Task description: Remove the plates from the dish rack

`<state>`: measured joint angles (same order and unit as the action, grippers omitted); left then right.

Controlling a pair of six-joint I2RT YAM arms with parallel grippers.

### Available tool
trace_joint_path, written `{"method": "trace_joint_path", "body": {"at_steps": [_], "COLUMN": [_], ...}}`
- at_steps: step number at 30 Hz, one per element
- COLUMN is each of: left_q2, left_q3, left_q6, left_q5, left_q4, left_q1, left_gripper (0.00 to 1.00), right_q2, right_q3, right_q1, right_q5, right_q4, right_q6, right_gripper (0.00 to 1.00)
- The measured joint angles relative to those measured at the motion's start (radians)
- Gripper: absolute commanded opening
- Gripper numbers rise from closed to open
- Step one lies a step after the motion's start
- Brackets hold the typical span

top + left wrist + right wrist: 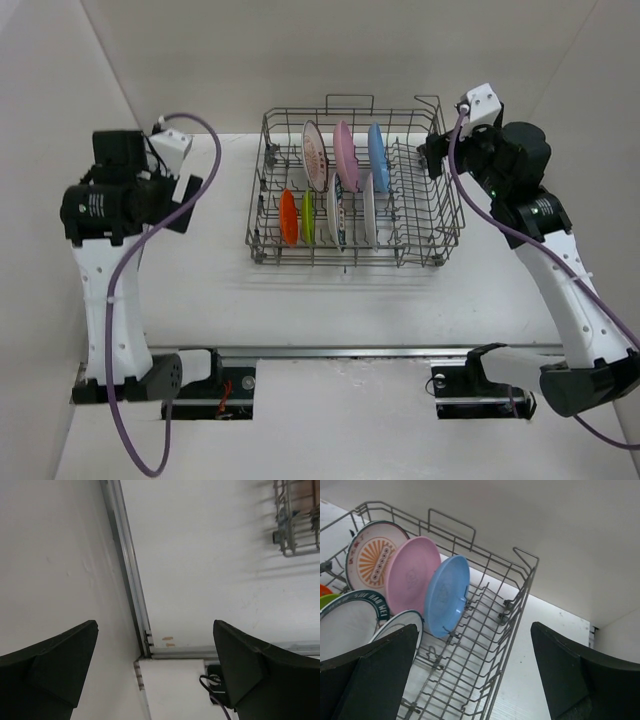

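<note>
My left gripper moves toward the right in the top view next. Then it moves down onto the orange plate's far rim, since the orange plate stands nearest in the rack's front row.
The grey wire dish rack [345, 260] stands at the table's middle back. Its back row holds a white patterned plate [315, 155], a pink plate [345, 155] and a blue plate [377, 150]. Its front row holds an orange plate [288, 217], a lime green plate [307, 218] and two white teal-rimmed plates [335, 212]. My right gripper [432, 155] is open and empty above the rack's right rim [515, 628], right of the blue plate [447, 595]. My left gripper [185, 205] is open and empty, well left of the rack.
An aluminium rail [380, 352] runs along the near edge by both arm bases. White walls close in on the left, back and right. Purple cables loop off each arm. The left wrist view shows the rail corner [147, 647] and one rack corner [295, 530].
</note>
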<state>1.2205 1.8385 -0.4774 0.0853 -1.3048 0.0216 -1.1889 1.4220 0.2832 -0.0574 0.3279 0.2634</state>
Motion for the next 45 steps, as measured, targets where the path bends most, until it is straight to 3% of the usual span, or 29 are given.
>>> {"method": "trace_joint_path", "body": {"at_steps": [3,5,15,21,25,26,30,31,34,39,45], "left_q2": [0.127,0.186,0.487,0.669,0.742,0.758,0.823,0.835,0.86,0.872,0.889], "left_q3": [0.208,0.269,0.277,0.303,0.31,0.312,0.314,0.315,0.315,0.333,0.368], "left_q6": [-0.019,-0.026,0.0,0.07,0.104,0.115,0.148,0.153,0.174,0.241,0.353], "left_q5": [-0.041,-0.047,-0.004,0.0,0.003,0.006,0.002,-0.003,-0.023,-0.032,-0.014], "left_q4": [-0.004,-0.001,0.005,0.076,0.097,0.1,0.106,0.105,0.103,0.098,0.082], "left_q1": [-0.008,-0.039,-0.436,-0.473,-0.473,-0.474,-0.474,-0.475,-0.475,-0.481,-0.47], "left_gripper": [1.0,1.0,1.0,0.97,0.84,0.76,0.59,0.48,0.34,0.0,0.0], "right_q2": [0.005,0.0,0.019,0.039,0.038,0.038,0.043,0.043,0.044,0.048,0.048], "right_q3": [0.002,0.016,-0.008,-0.092,-0.129,-0.129,-0.13,-0.13,-0.13,-0.16,-0.18], "right_q1": [0.0,0.002,0.013,0.013,0.013,0.014,0.019,0.021,0.032,0.039,0.039], "right_q5": [0.035,0.048,0.269,0.392,0.423,0.424,0.423,0.418,0.415,0.415,0.417], "right_q4": [0.001,0.012,0.002,-0.005,0.003,0.003,0.001,0.001,0.001,-0.003,0.001], "right_q6": [0.004,0.005,-0.054,-0.094,-0.127,-0.135,-0.159,-0.162,-0.167,-0.173,-0.175], "right_gripper": [1.0,1.0,1.0,1.0,1.0,1.0,1.0,1.0,1.0,1.0,1.0]}}
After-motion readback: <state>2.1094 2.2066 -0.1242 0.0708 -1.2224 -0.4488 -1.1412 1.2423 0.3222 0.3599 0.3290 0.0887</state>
